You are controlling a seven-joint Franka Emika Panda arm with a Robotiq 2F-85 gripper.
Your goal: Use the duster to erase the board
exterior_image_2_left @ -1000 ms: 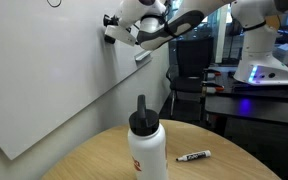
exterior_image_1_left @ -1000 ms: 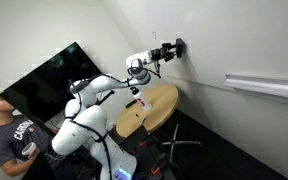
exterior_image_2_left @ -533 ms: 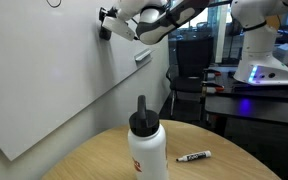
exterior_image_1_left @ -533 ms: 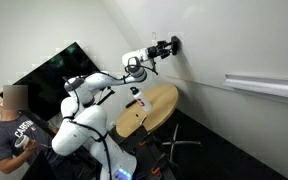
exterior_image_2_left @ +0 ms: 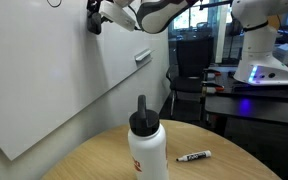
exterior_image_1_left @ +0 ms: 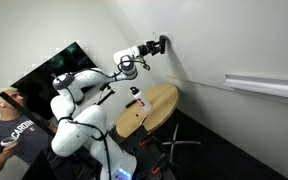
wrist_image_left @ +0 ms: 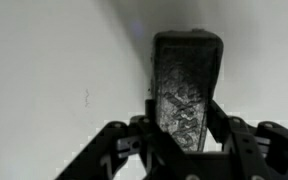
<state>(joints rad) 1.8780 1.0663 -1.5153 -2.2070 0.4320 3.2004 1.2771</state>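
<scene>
I will move my gripper off the board and down to the bare wood beside the marker on the tabletop below, because that spot is open, and let go of the duster there.
My gripper is shut on the duster, a small dark block, and presses it against the board, a large white wall-like surface. In an exterior view the gripper holds the duster high on the board, near its top edge. A small dark scribble shows at the top edge of that view. In the wrist view the duster stands between the two fingers, its felt face toward the board.
A round wooden table holds a white bottle with a black cap and a marker. A tray rail runs along the board. A black screen and a person are nearby. My own arm's base stands behind.
The arm has moved the duster up and along the board, toward the scribble near the top edge. The grip has not changed.
</scene>
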